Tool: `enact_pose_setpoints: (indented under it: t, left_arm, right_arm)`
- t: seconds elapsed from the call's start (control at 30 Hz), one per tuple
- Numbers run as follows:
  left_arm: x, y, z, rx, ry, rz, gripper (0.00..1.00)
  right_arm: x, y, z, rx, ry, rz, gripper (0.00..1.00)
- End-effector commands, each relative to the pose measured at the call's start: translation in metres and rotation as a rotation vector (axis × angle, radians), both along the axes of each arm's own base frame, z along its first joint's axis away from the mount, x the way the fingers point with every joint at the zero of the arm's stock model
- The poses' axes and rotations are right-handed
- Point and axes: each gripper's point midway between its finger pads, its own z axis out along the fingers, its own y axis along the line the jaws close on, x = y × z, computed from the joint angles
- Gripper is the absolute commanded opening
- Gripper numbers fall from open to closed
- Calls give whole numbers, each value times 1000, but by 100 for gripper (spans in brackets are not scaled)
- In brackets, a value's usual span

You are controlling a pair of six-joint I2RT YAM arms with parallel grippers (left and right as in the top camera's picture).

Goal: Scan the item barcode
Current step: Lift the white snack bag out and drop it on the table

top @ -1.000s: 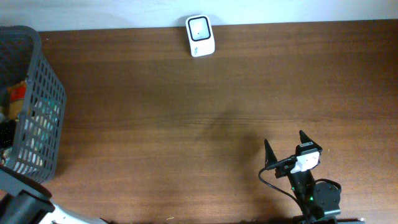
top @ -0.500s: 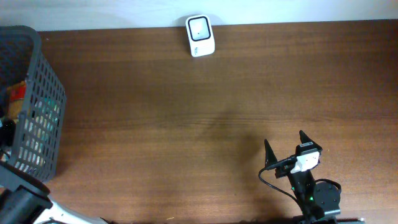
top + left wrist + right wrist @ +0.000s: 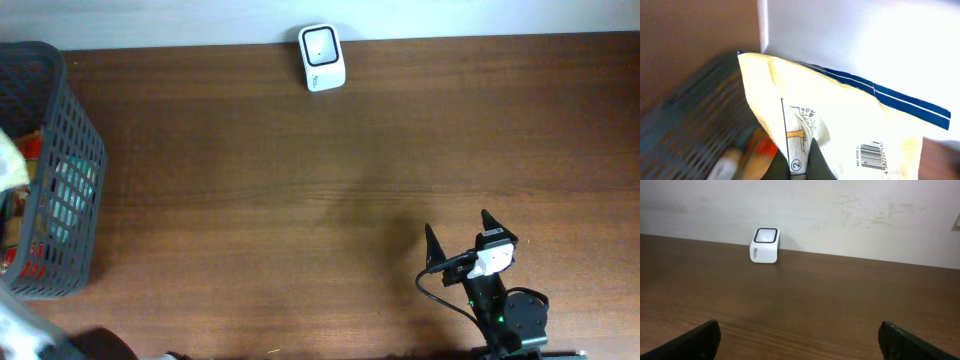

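The pouch goes toward the scanner's side in my left gripper next, then comes down onto the table beside the basket (image 3: 80, 190).
The item is a cream pouch (image 3: 840, 110) with a blue stripe along its top edge and a black barcode (image 3: 871, 156) at its lower right. My left gripper (image 3: 799, 164) is shut on the pouch's printed face, and the pouch hangs above the grey basket (image 3: 700, 115). In the overhead view the pouch (image 3: 9, 160) shows blurred at the far left edge, over the basket (image 3: 80, 190). The white scanner (image 3: 322, 57) stands at the table's back edge, also seen as a small cube (image 3: 764, 245). My right gripper (image 3: 458, 232) stands open near the front right, nothing between its fingers.
The basket holds several other packaged goods (image 3: 25, 250), red and white among them. A pale wall runs behind the scanner. A black cable (image 3: 440, 295) loops beside the right arm's base.
The left gripper has shut on the cream pouch and lifted it out of the basket; it now shows at the overhead's left edge. The right arm has not moved.
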Motion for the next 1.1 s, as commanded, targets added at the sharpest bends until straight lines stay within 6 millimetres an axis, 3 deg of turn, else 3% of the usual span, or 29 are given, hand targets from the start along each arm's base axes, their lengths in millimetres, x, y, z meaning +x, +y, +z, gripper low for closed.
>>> enact_pose_setpoints:
  t: [0.0,0.1,0.2,0.27,0.33,0.43,0.6,0.67,0.77,0.83,0.9,0.93,0.97,1.07]
  left_arm:
    - [21,-95,45,16,-99,-219,0]
    - [47,-183,32,84,-44,-475,0]
    - [65,-285,-11,228,57,-811,0]
    - [67,-326,-48,302,150,-960,0]
    - [63,-350,-96,344,298,-1081,0]
    - [62,-343,-174,257,565,-1083,0]
    - [63,-343,-253,106,729,-1047,0]
    - [65,-335,-298,42,791,-934,0]
    - [62,-325,-338,-42,820,-762,0]
    - [60,-325,-345,-59,820,-744,4]
    - [62,-325,-343,-56,812,-744,77]
    - [66,-327,-338,-63,797,-750,97]
    - [69,-329,-331,-68,778,-759,100]
    - [99,-326,-254,-47,635,-735,99]
  right_arm:
    - [0,-1,-2,8,3,-7,99]
    - [0,-1,-2,8,3,-8,99]
    - [0,-1,-2,8,3,-7,99]
    - [0,-1,-2,8,3,-7,99]
    - [0,-1,-2,8,3,-7,99]
    - [0,-1,-2,8,3,-7,99]
    - [0,-1,-2,8,3,-7,99]
    - [0,-1,-2,8,3,-7,99]
    - [0,-1,-2,8,3,-8,99]
    - [0,-1,-2,8,3,-7,99]
    - [0,-1,-2,8,3,-7,99]
    - [0,-1,-2,8,3,-7,99]
    - [0,-1,-2,8,4,-7,99]
    - [0,-1,-2,8,4,-7,99]
